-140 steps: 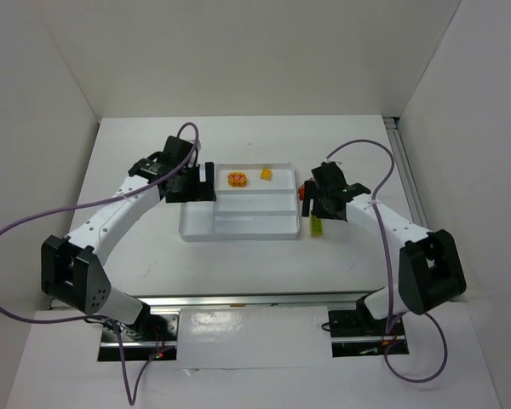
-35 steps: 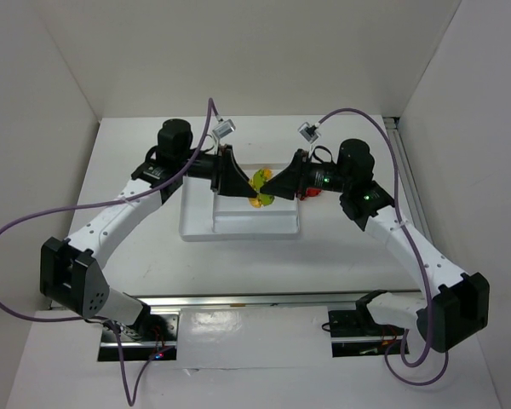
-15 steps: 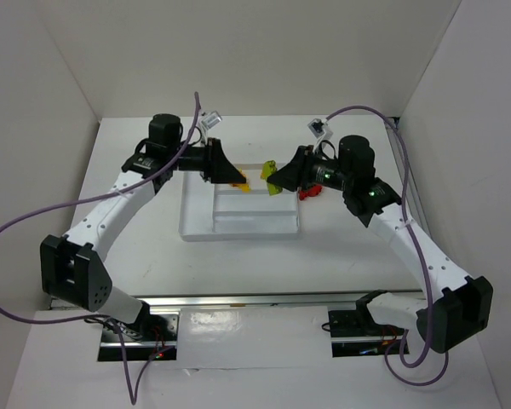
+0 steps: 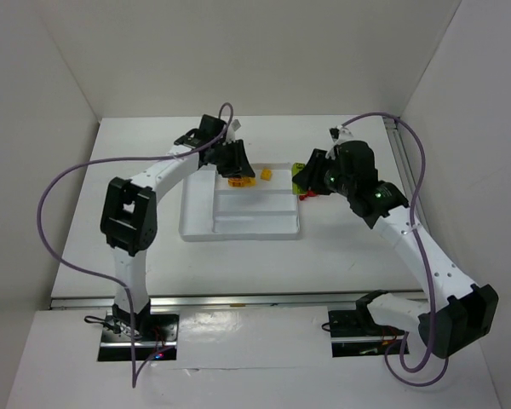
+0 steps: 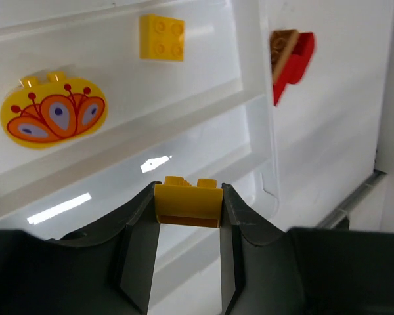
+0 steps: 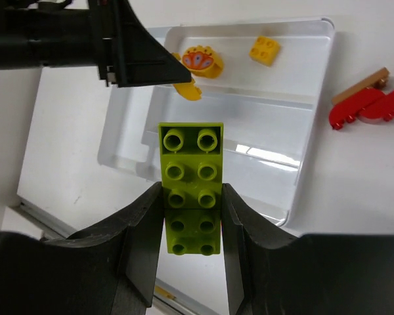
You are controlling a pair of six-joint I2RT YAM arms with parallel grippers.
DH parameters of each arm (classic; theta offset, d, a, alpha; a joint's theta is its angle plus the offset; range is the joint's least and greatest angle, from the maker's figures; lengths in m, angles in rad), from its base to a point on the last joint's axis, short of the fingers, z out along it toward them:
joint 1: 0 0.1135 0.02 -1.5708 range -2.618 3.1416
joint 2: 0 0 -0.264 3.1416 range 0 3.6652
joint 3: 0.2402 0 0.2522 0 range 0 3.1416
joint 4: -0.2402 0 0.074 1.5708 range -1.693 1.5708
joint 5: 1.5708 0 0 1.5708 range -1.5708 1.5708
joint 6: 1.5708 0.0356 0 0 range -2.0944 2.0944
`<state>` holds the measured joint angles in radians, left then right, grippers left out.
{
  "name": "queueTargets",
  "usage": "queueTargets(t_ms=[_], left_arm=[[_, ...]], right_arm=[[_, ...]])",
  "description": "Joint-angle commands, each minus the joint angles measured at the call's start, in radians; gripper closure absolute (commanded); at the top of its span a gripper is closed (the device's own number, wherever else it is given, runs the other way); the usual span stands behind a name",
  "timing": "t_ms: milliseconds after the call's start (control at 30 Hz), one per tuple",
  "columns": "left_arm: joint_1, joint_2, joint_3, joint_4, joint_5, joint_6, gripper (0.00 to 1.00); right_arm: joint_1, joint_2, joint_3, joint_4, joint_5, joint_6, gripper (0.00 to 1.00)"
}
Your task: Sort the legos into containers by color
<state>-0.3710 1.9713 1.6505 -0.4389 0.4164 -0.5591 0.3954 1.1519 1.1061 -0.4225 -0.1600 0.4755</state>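
The left gripper moves outward and down into the gap between the round and square legos next, since the far section already holds yellow legos.
My left gripper (image 5: 188, 193) is shut on a small yellow lego (image 5: 187, 207), held over the white tray (image 5: 184, 131); from above it (image 4: 232, 169) hovers at the tray's far section. That far section holds a round yellow-orange lego (image 5: 52, 115) and a square yellow lego (image 5: 162, 37). My right gripper (image 6: 191, 190) is shut on a long lime green lego (image 6: 191, 157), raised near the tray's right end (image 4: 302, 177). A red lego (image 6: 368, 105) with a brown piece on it lies on the table just right of the tray (image 6: 262, 131).
White walls enclose the white table (image 4: 136, 170) on three sides. The purple cables loop above both arms. The two grippers face each other across the tray's far right corner, a short gap apart.
The grippers, touching over the tray a second ago, have drawn apart, each with its own lego. The left arm's elbow has swung up and inward. The right gripper moved slightly right.
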Motion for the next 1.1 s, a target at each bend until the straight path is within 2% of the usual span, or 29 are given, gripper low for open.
queueTargets(t_ms=[0, 233, 567, 767, 1067], left_arm=[[-0.019, 0.075, 0.094, -0.02, -0.076, -0.053, 1.0], [-0.029, 0.216, 0.241, -0.029, -0.105, -0.076, 1.0], [-0.039, 0.317, 0.37, -0.06, -0.139, -0.076, 1.0], [-0.048, 0.353, 0.393, -0.06, -0.162, -0.067, 1.0], [-0.048, 0.362, 0.384, -0.087, -0.208, -0.048, 1.0]], right_arm=[[-0.004, -0.066, 0.012, -0.064, 0.091, -0.029, 0.9], [-0.013, -0.077, -0.014, -0.122, 0.175, -0.038, 0.9], [-0.023, -0.044, -0.023, -0.194, 0.323, -0.029, 0.9], [-0.023, -0.034, -0.034, -0.219, 0.407, -0.008, 0.9], [-0.023, -0.034, -0.065, -0.233, 0.441, 0.011, 0.9]])
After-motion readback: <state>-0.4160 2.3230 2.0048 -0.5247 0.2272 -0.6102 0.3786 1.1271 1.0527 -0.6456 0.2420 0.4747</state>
